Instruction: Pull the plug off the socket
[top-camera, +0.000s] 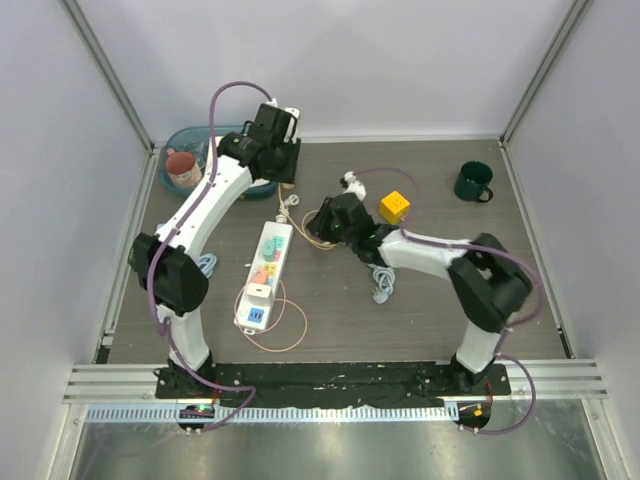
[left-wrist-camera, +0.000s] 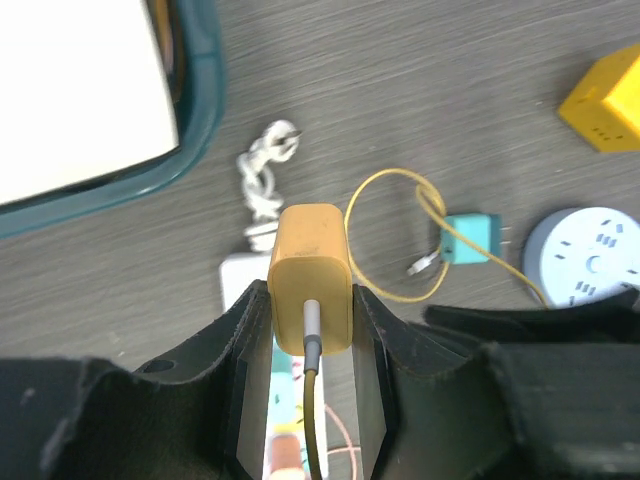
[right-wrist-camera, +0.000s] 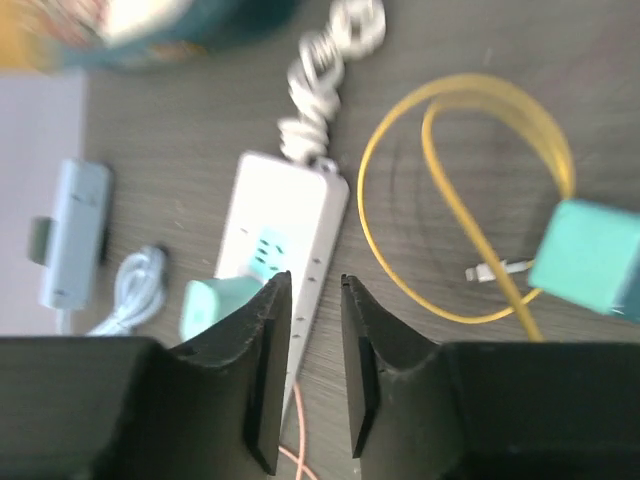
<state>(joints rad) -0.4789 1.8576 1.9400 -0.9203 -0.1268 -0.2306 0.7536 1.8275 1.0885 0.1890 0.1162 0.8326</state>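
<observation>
The left gripper lowers to the right in the top view onto the tabletop (left-wrist-camera: 394, 118) between white cord and yellow cube next and releases the orange plug, as that tabletop lies bare.
The socket, a long white power strip (top-camera: 268, 270) with pastel faces, lies at the table's centre-left. It also shows in the right wrist view (right-wrist-camera: 290, 225). The plug, a small white block (top-camera: 258, 292), sits in the strip near its near end. My left gripper (left-wrist-camera: 310, 290) hovers over the strip's far end (left-wrist-camera: 240, 268) and is shut on an orange-yellow charger block (left-wrist-camera: 310, 250) with a cable. In the top view the left gripper (top-camera: 282, 178) is far from the white plug. My right gripper (right-wrist-camera: 307, 282) is slightly open and empty beside the strip's far end, and it shows in the top view (top-camera: 322, 222).
A teal plug (right-wrist-camera: 215, 300) sits in the strip. A teal adapter (right-wrist-camera: 598, 258) on a yellow cable lies to the right. There are also a yellow cube (top-camera: 394, 207), a green mug (top-camera: 473, 181), a teal basin (top-camera: 190, 148), a round corded plug (left-wrist-camera: 590, 262) and a light-blue strip (right-wrist-camera: 75, 235).
</observation>
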